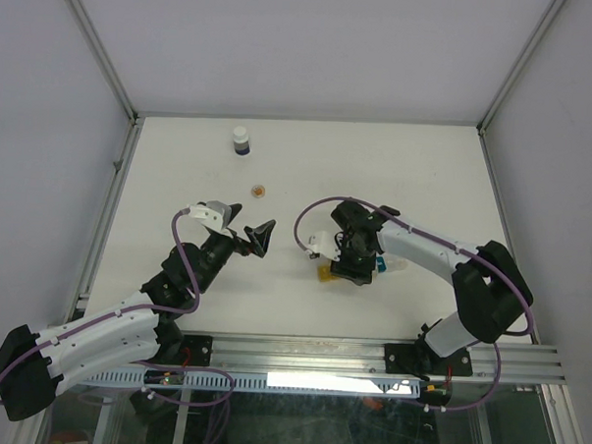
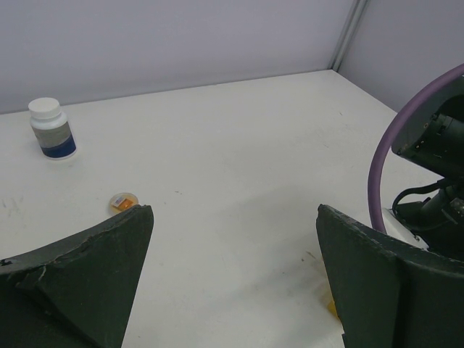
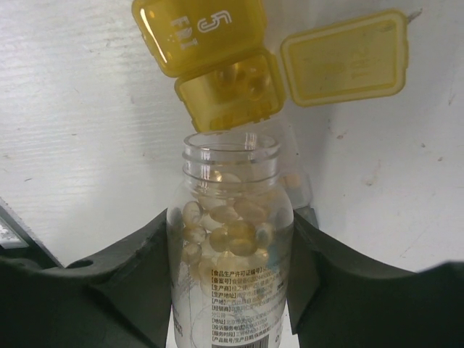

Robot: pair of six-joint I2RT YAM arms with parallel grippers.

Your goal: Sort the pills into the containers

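Note:
The left gripper moves outward next, its fingers tilting down and lowering around the cap's rim, since the small round cap (image 1: 258,191) (image 2: 124,202) lies flat on the tabletop.
My right gripper (image 3: 230,239) is shut on a clear, uncapped bottle (image 3: 232,290) full of pale yellow softgel pills (image 3: 239,233). The bottle mouth points at an open yellow container (image 3: 230,93), whose lid (image 3: 199,32) is flipped back. A few pills lie inside it. Beside it, a second yellow lid (image 3: 345,58) is shut. From above, the yellow container (image 1: 327,274) and a teal one (image 1: 381,264) peek out by the right gripper (image 1: 354,261). To their left, my left gripper (image 1: 251,235) stands open and holds nothing, its jaws (image 2: 233,217) wide above bare table.
A small white bottle with a dark blue band (image 1: 241,141) stands at the back of the table, also seen in the left wrist view (image 2: 51,128). In front of it lies a small round cap with something orange inside (image 1: 259,190). Metal frame rails border the table.

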